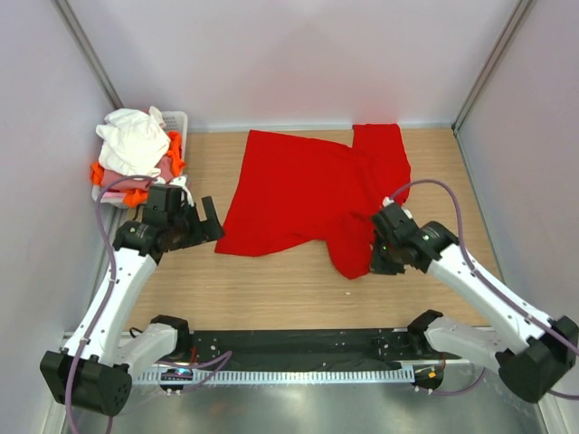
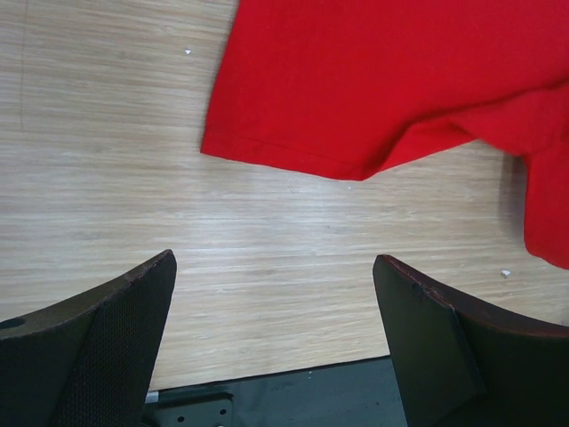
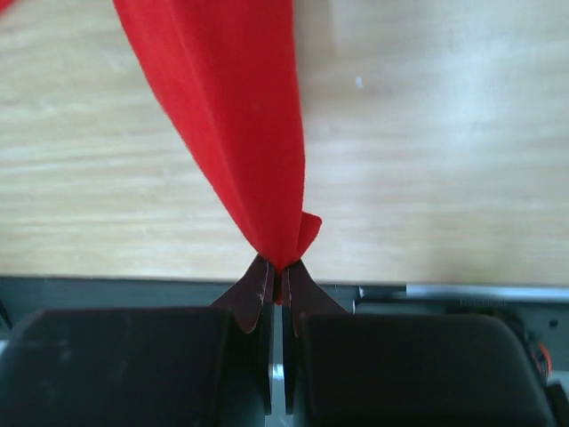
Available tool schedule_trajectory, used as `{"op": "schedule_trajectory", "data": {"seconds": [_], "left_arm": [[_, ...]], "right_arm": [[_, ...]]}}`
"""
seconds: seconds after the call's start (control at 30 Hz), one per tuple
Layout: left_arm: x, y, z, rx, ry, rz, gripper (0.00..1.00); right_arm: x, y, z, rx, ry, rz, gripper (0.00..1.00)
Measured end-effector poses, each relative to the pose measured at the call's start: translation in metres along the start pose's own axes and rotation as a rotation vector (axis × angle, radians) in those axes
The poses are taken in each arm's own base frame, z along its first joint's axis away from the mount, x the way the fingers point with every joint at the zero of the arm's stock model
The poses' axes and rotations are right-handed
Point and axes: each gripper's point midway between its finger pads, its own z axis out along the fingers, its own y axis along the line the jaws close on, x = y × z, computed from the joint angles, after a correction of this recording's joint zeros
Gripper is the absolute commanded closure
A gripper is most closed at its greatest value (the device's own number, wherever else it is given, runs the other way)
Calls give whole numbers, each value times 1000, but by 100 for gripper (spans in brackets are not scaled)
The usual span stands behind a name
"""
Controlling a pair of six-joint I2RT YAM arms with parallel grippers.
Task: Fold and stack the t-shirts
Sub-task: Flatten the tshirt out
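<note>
Next, my right gripper draws the t-shirt's pinched edge back to the bare wood by the black bar [image 1: 382, 316] [image 3: 357, 265], straightens the rumpled t-shirt and releases it there.
A large red t-shirt [image 1: 308, 190] lies spread and rumpled on the wooden table. My right gripper [image 1: 378, 258] is shut on a pinch of its near right edge; in the right wrist view the red cloth [image 3: 231, 124] hangs taut from the closed fingertips [image 3: 283, 276]. My left gripper [image 1: 204, 221] is open and empty, hovering just left of the shirt's near left corner [image 2: 267, 147], with bare table between its fingers [image 2: 107, 338]. White [image 1: 134, 137], pink and orange [image 1: 136, 192] shirts lie heaped in the basket.
A white slotted basket [image 1: 177, 117] sits at the far left corner. Grey walls enclose the table on three sides. A black rail [image 1: 289, 344] runs along the table's near edge. Bare wood [image 1: 271, 289] lies between the shirt and the rail.
</note>
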Motion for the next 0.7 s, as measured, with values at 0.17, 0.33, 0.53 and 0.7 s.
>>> {"op": "schedule_trajectory", "data": {"seconds": [0.17, 0.33, 0.53, 0.7], "left_arm": [[-2, 1, -3, -2, -18, 1, 8], [-3, 2, -4, -10, -26, 1, 7], [-5, 4, -6, -19, -42, 1, 7], [-6, 6, -6, -33, -46, -4, 7]], "right_arm": [[34, -21, -35, -58, 3, 64, 99], [61, -31, -64, -171, -4, 107, 96], [81, -27, -87, -298, 21, 123, 0], [57, -9, -122, -364, -43, 149, 0]]}}
